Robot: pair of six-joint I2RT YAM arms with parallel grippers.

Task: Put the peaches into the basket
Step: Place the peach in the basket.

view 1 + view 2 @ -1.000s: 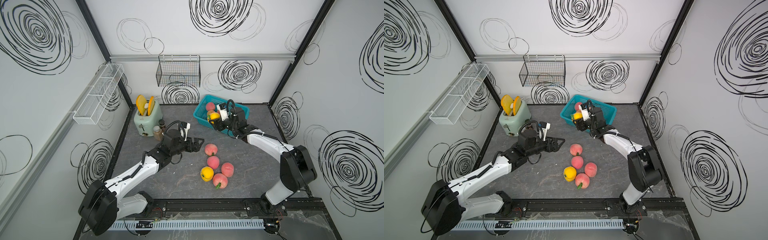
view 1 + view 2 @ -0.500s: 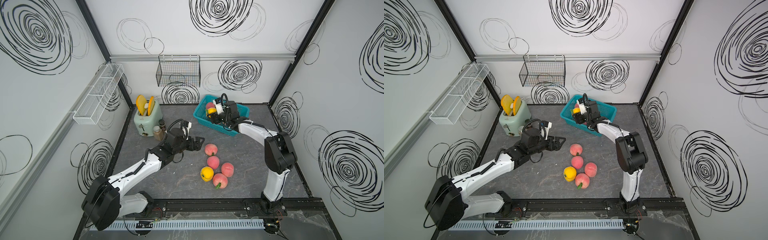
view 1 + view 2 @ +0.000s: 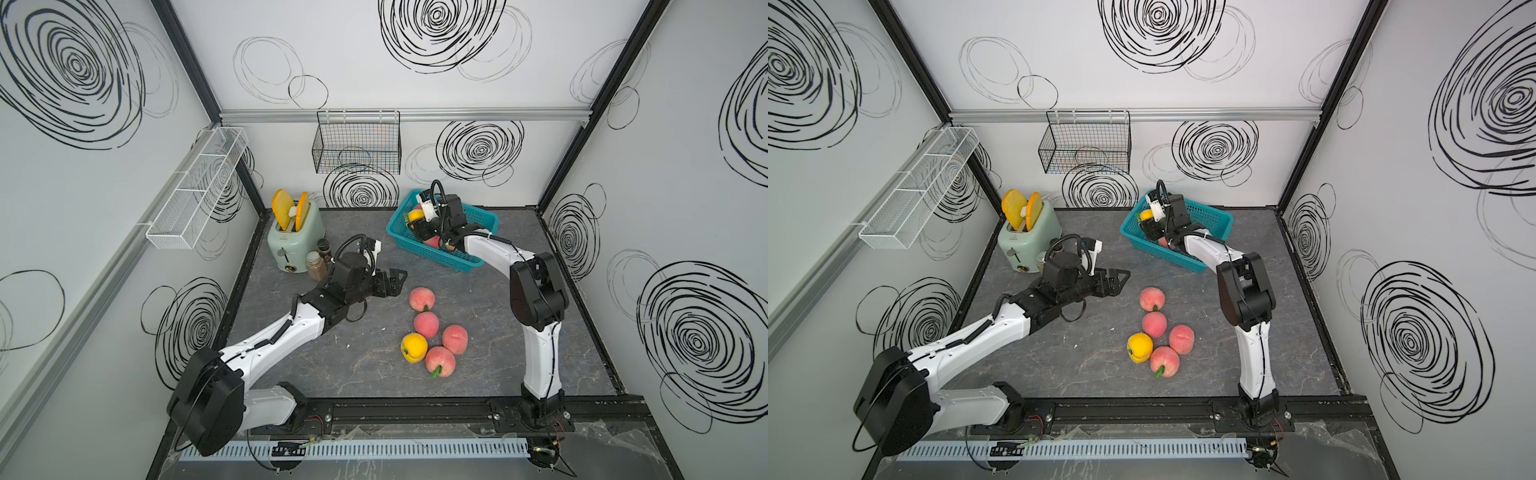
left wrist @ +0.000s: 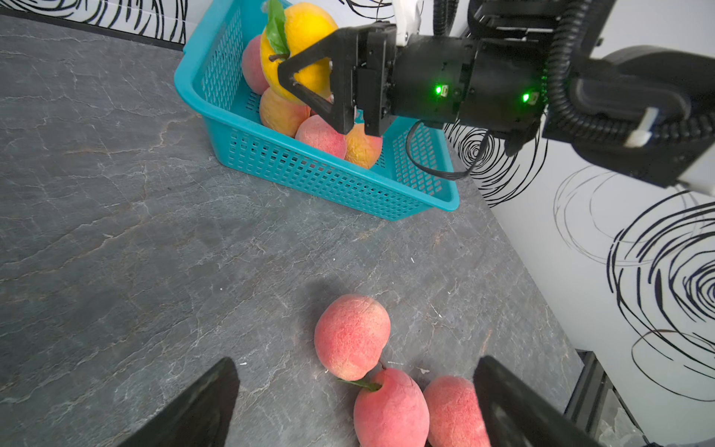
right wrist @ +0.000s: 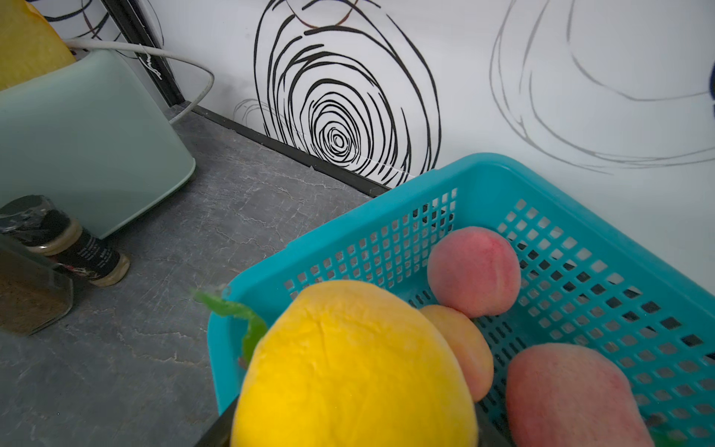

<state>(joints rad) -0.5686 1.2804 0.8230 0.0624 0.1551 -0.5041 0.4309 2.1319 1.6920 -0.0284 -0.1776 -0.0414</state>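
Observation:
The yellow peach still hangs above the basket's rim, so it goes down with my right gripper into the basket's end nearest the toaster (image 5: 274, 295) next for release there.
The turquoise basket (image 3: 478, 216) (image 3: 1217, 216) stands at the back right, with several peaches inside (image 5: 474, 271). My right gripper (image 3: 419, 222) (image 5: 354, 437) hangs over the basket's left end, shut on a yellow peach (image 3: 415, 215) (image 3: 1146, 215) (image 5: 356, 367) (image 4: 305, 35) with a green leaf. Several peaches lie loose mid-table: pink ones (image 3: 422, 298) (image 3: 426, 324) (image 3: 454, 339) (image 3: 440, 361) and a yellow one (image 3: 413, 347). My left gripper (image 3: 397, 279) (image 3: 1121, 279) (image 4: 356, 363) is open just left of the nearest pink peach (image 4: 351, 336), holding nothing.
A mint toaster (image 3: 295, 241) holding orange-yellow slices stands at the back left, with spice jars (image 3: 316, 266) beside it and close to my left arm. A black wire basket (image 3: 357, 147) hangs on the back wall. A white mesh rack (image 3: 195, 187) is on the left wall.
My right gripper carried the yellow peach leftward and back over the basket. The left gripper stayed open and almost still.

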